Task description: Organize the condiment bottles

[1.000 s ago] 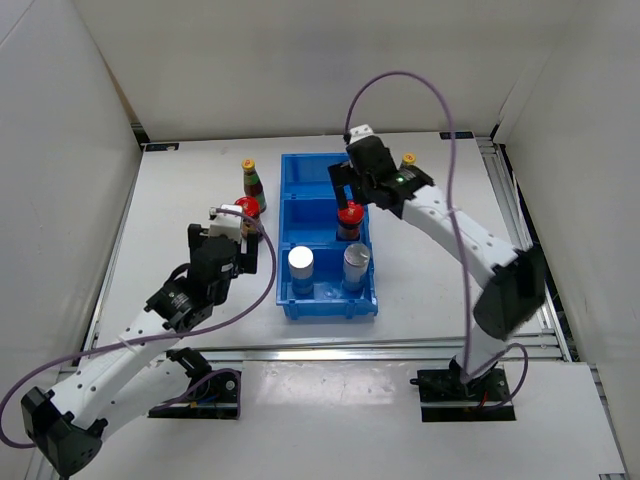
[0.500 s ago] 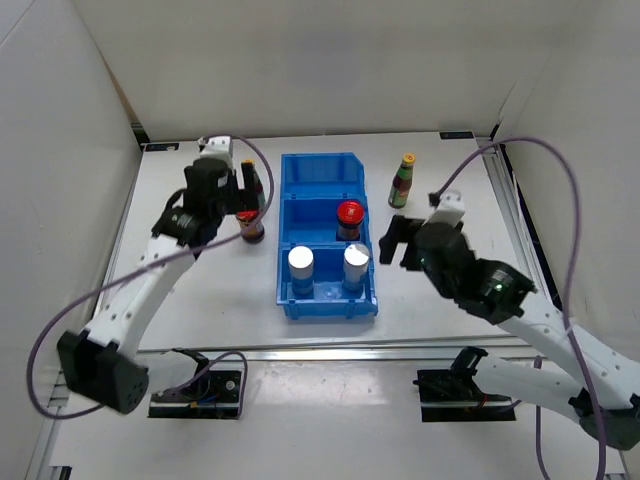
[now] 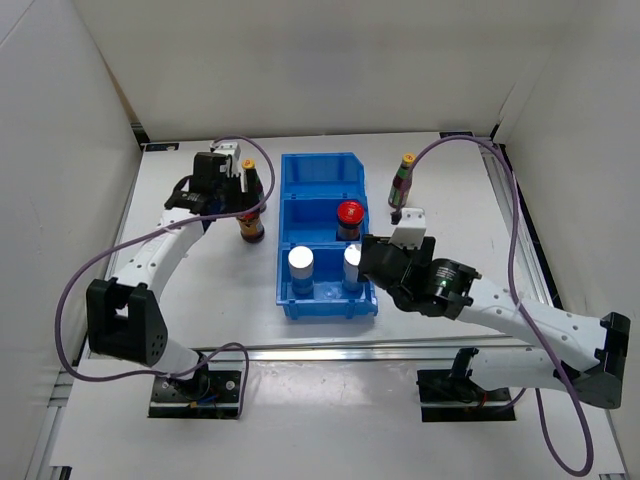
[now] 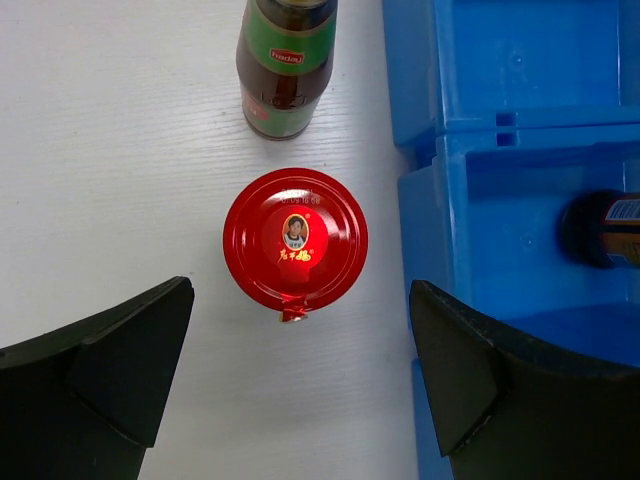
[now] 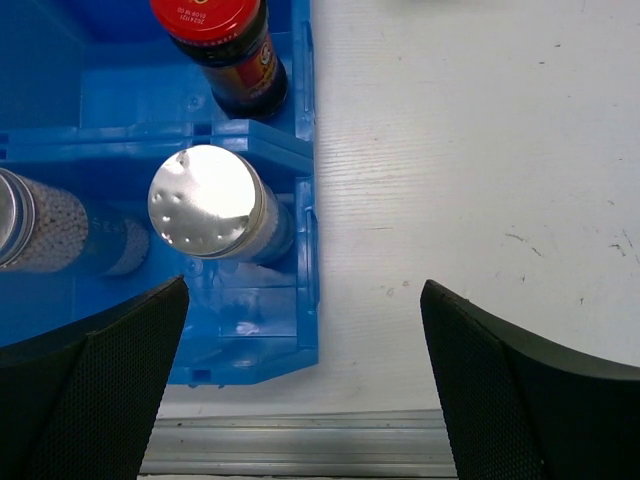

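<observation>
Next, my left gripper moves down over the jar's red lid (image 3: 247, 216) (image 4: 295, 238), its open fingers passing either side, since the lid sits below in line with their gap.
My left gripper (image 3: 243, 200) (image 4: 301, 300) is open and empty, hanging over a squat dark red-lidded bottle (image 4: 295, 240) (image 3: 251, 228) that stands on the table left of the bin. A slim dark yellow-capped bottle (image 4: 287, 65) (image 3: 251, 178) stands just behind it. My right gripper (image 3: 372, 262) (image 5: 303, 290) is open and empty over the bin's front right corner. Two white-blue silver-topped bottles (image 3: 300, 260) (image 3: 352, 255) (image 5: 205, 200) stand in the front compartment. The second red-lidded bottle (image 3: 349, 212) (image 5: 215, 25) is in the middle compartment. The second slim bottle (image 3: 402, 180) stands right of the bin.
The blue three-compartment bin (image 3: 325, 305) (image 5: 290, 330) (image 4: 520, 150) sits mid-table, its back compartment holding nothing. White walls enclose the table on three sides. An aluminium rail (image 5: 300, 440) runs along the near edge. Purple cables loop off both arms.
My left arm swung from the front left to the back, over the two bottles left of the bin. My right arm drew back from the middle compartment to the bin's front right corner.
</observation>
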Robot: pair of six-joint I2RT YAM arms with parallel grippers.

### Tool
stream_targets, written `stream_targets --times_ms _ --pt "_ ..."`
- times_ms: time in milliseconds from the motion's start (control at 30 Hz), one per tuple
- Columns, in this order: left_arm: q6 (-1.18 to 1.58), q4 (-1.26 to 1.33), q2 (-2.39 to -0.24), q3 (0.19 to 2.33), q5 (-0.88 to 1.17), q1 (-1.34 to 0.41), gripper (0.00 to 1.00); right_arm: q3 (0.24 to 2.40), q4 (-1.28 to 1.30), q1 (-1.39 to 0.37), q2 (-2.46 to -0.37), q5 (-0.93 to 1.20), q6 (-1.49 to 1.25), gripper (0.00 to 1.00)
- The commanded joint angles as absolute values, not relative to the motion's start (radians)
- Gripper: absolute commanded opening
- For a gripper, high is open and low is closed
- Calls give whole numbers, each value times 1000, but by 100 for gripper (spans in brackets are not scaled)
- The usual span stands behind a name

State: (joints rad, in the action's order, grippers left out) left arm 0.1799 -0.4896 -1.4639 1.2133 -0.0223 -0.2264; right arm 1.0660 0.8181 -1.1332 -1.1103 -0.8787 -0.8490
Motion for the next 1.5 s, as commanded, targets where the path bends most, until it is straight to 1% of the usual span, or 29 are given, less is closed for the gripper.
stream_targets --times_ms 0,200,500,533,567,600,667,700,767,900,1033,1100,1133,1233,1367,1467 --pt "166 -436 -1463 1233 5 -224 100 1100 836 -1144 -1088 -954 -885 100" --pt "175 -436 -1526 1233 -17 -224 100 1054 807 -1144 -1032 -954 -885 100" --pt "184 -436 -1605 1253 -38 -224 100 1063 807 -1144 -1042 -954 -876 100" --pt "184 -436 -1605 1253 -50 -224 99 1063 807 -1144 -1042 -954 -876 100" --pt "184 -436 -1605 1253 -51 -224 97 1063 807 -1144 -1051 -954 -876 100" --pt "184 -436 -1605 1253 -51 -224 89 1063 807 -1144 -1051 -954 -876 100" --pt "184 -436 -1605 1253 -51 -224 79 1063 807 -1144 -1051 -954 -876 100" --pt "184 -436 -1605 1253 -51 -224 64 1063 807 -1144 -1051 -954 -876 100" --pt "184 -445 -1605 1253 -63 -224 56 1063 807 -1144 -1042 -954 -876 100" --pt "175 -454 -1580 1264 -74 -224 54 1063 807 -1144 -1042 -954 -885 100" --pt "175 -491 -1528 1316 -74 -224 44 1063 807 -1144 -1042 -954 -885 100" --pt "175 -518 -1497 1344 -64 -224 43 1063 807 -1144 -1042 -954 -885 100" --pt "175 -529 -1487 1360 -64 -236 38 1063 807 -1144 -1042 -954 -885 100" --pt "199 -564 -1447 1454 -55 -256 36 1052 807 -1144 -1031 -954 -885 100" --pt "219 -565 -1407 1528 -44 -293 35 1029 807 -1144 -994 -954 -913 100" --pt "254 -565 -1393 1583 10 -328 32 1008 807 -1144 -971 -963 -933 100"
